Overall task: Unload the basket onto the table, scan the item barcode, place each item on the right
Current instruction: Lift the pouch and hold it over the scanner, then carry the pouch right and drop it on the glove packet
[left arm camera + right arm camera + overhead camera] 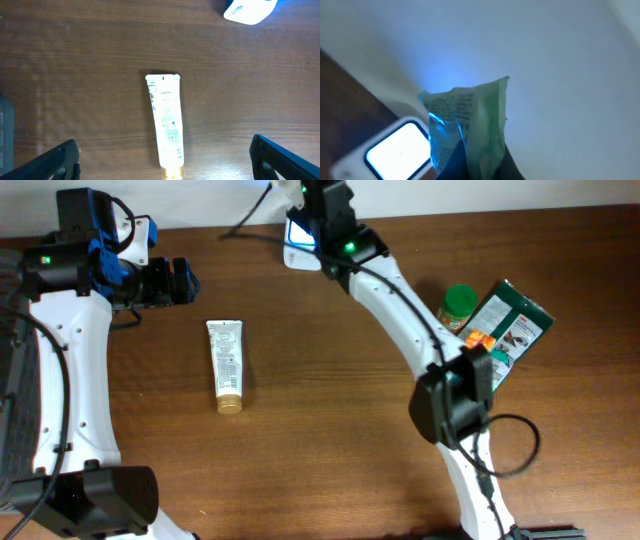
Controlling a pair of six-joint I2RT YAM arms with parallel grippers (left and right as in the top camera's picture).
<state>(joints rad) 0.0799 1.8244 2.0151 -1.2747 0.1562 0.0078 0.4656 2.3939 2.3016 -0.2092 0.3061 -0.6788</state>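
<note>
The dark green glove packet is below my right gripper, rightward in the overhead view, so it will swing back and down to release the held pouch there.
My right gripper is shut on a thin pale green packet and holds it up beside the white barcode scanner, whose window glows bright. Blue light falls on the packet's printed side, which faces the scanner. Overhead, that gripper is at the table's back edge, just above the scanner. My left gripper is open wide above a white tube with a gold cap lying flat on the table, and nothing is between its fingers. Overhead, the left gripper hangs up and left of the tube.
A green-lidded jar and a dark green flat pack of gloves lie at the right, beside the right arm's elbow. A black cable runs along the right arm to its gripper at the back. The table is dark wood with a white wall behind.
</note>
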